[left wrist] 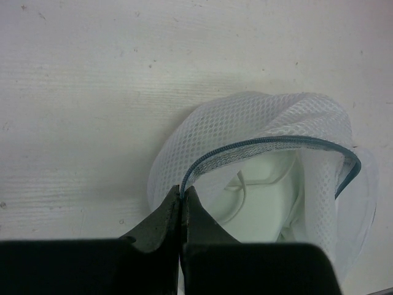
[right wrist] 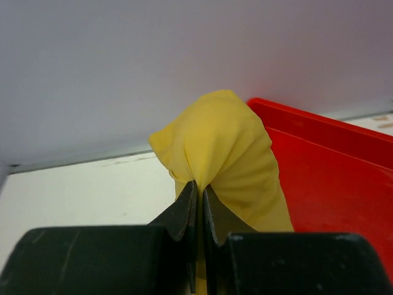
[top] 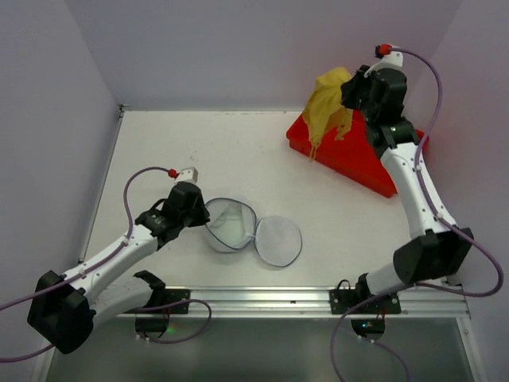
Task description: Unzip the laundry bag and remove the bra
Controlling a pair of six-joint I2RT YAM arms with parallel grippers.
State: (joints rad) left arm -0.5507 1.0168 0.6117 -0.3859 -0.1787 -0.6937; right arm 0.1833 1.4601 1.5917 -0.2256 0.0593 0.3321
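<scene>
I will bring my right gripper down toward the red tray, tipping its fingers downward, before opening, because the yellow bra [top: 328, 106] still hangs high above the tray.
The white mesh laundry bag [top: 253, 228] lies unzipped on the table, its two round halves spread side by side. My left gripper [top: 203, 213] is shut on the bag's zipper rim [left wrist: 258, 142] at its left edge; the open half [left wrist: 264, 196] shows in the left wrist view. My right gripper [top: 347, 94] is shut on the yellow bra [top: 328, 106] and holds it in the air over the red tray [top: 350, 155]. The bra [right wrist: 224, 160] bunches up from the fingertips [right wrist: 187, 206] in the right wrist view.
The red plastic tray [right wrist: 331, 178] stands at the back right near the wall. Purple-white walls close the back and both sides. A metal rail [top: 262, 298] runs along the near edge between the arm bases.
</scene>
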